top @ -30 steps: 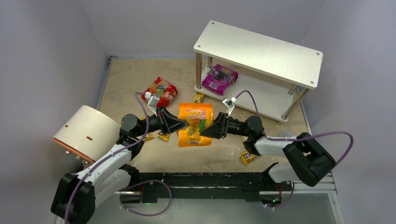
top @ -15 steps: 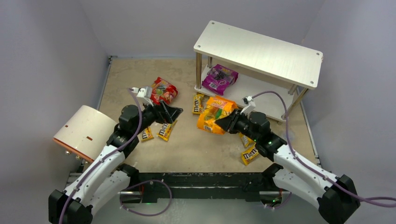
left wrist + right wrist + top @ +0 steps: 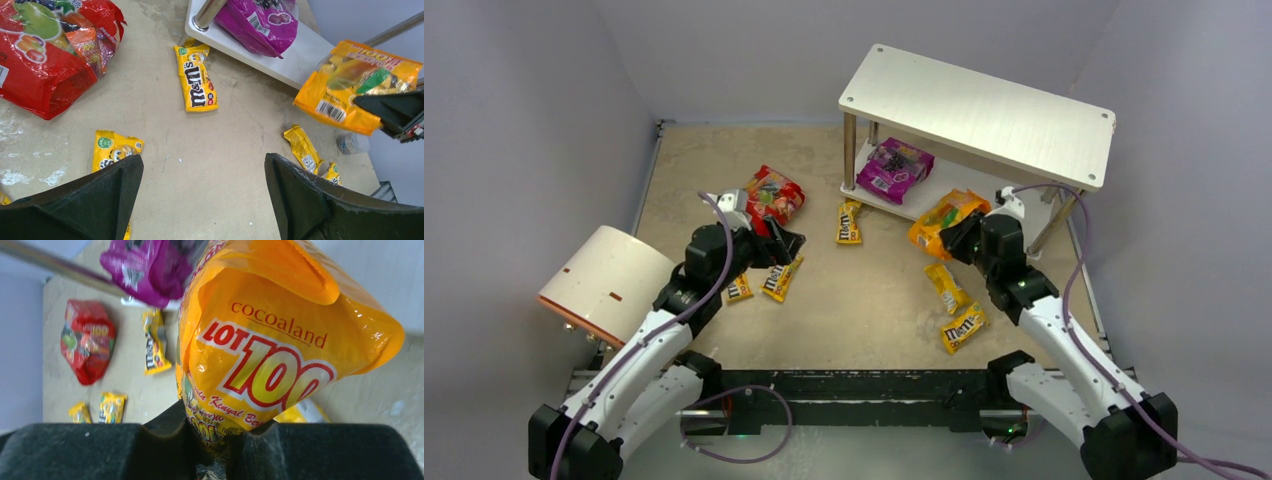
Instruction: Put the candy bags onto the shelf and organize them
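My right gripper carries the orange bag outward past the shelf's front edge onto the bare part of the lower board beside the purple bag next.
My right gripper [image 3: 961,236] [image 3: 215,442] is shut on the side edge of the orange candy bag [image 3: 941,214] [image 3: 270,350] [image 3: 350,82], which it holds at the front edge of the shelf's lower board [image 3: 989,208]. The purple bag [image 3: 892,167] [image 3: 262,25] lies on that board's left end. Below the top board [image 3: 984,110] the right end shows bare. My left gripper [image 3: 786,243] [image 3: 204,165] hangs open over the floor with nothing between its fingers. Just beyond it lies the red bag [image 3: 771,195] [image 3: 45,55]. Several yellow M&M's packets [image 3: 849,222] [image 3: 196,82] lie scattered on the floor.
A white-and-tan cylinder [image 3: 609,285] lies on its side at the left, beside my left arm. A small clear round object [image 3: 352,143] sits on the floor near the right-hand packets [image 3: 964,325]. Grey walls close the area on three sides.
My left gripper let go of the orange bag, opened wide and drew back left. My right gripper carried the bag right and away, up to the shelf's lower board.
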`<state>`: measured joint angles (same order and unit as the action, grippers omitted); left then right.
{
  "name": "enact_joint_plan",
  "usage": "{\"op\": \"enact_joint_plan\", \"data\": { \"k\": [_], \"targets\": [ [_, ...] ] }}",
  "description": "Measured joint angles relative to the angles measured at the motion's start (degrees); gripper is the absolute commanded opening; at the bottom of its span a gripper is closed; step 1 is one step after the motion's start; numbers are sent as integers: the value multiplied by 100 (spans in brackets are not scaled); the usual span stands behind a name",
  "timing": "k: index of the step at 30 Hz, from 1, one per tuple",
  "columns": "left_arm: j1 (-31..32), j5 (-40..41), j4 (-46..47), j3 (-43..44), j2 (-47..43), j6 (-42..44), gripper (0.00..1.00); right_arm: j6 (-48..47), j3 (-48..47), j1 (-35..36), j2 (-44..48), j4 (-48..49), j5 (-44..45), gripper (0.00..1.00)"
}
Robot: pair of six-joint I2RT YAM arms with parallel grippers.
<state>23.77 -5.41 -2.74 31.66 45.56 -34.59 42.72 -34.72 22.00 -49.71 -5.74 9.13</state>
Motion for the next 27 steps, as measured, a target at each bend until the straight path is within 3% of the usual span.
{"op": "enact_joint_plan", "data": {
  "k": [7,11,19,25,27],
  "targets": [
    [0,-59,33,-2,87,83,97,-343,-24,-426,-640,1008,-365,18],
    [0,-177,146,-2,107,127,97,-472,24,-640,-1130,1665,-713,28],
    [0,-271,201,-7,125,127,98,-793,197,-859,-1366,2376,-667,36],
    [0,-341,258,-7,197,125,97,-872,402,-911,-1394,2949,-452,16],
    [0,-345,262,-7,201,125,98,-870,481,-931,-1464,3119,-339,14]
  ]
}}
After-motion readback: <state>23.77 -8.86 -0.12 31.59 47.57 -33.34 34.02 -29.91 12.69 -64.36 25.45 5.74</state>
